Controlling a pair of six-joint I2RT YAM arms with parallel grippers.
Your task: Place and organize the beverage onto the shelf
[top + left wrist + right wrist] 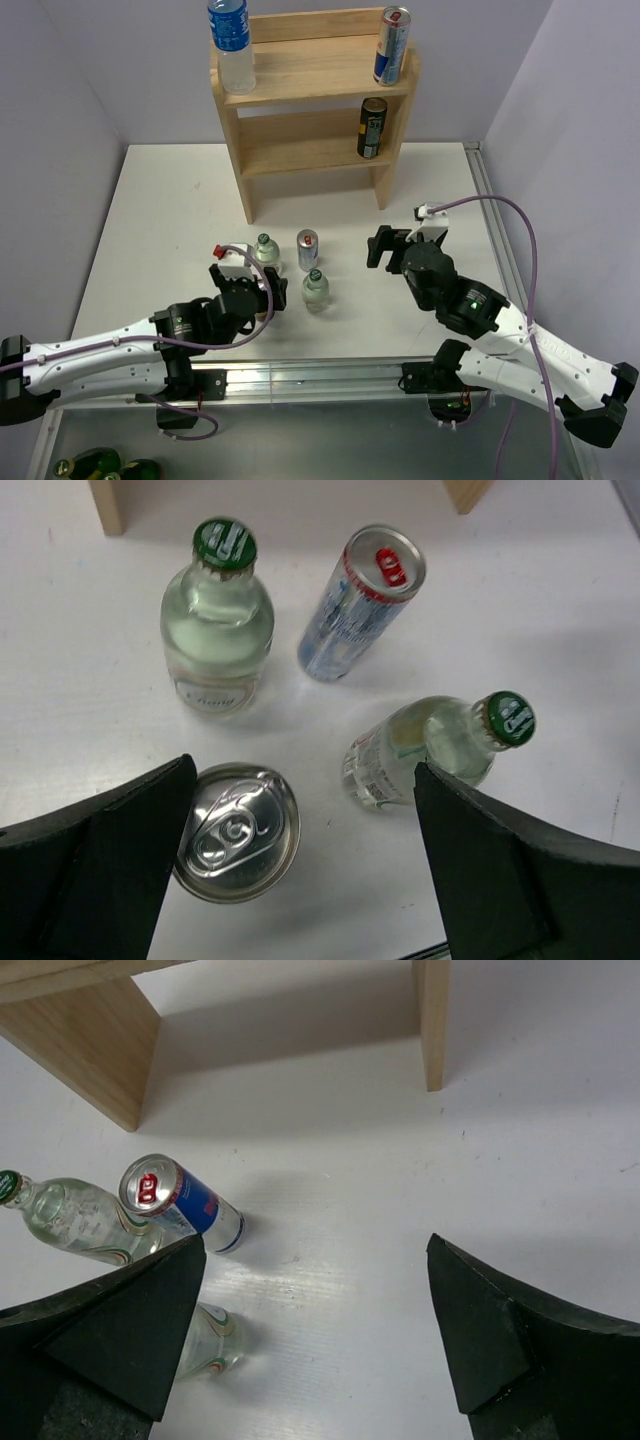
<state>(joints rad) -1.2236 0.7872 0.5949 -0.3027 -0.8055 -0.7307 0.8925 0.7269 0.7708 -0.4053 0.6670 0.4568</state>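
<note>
Next, my left gripper should shift to the left in the wrist view and down around the silver can (240, 832), because the can stands below it, close beside one fingertip.
The light wooden shelf (310, 75) stands at the back of the table. Its top tier holds a water bottle (231, 45) and a blue-and-silver can (392, 45); the lower tier holds a dark can (371, 128). On the table stand two green-capped glass bottles (217, 630) (440, 748), a slim blue-and-silver can (358, 605) and a silver can (237, 832). My left gripper (303, 810) is open above them, its left finger right beside the silver can. My right gripper (316, 1260) is open and empty over bare table, to the right of the drinks.
The shelf's side panels (85, 1045) (432, 1020) stand ahead of the right gripper. Purple walls close in the back and sides. A metal rail (320, 375) runs along the near edge. Green bottles (100, 465) lie below the table at the bottom left.
</note>
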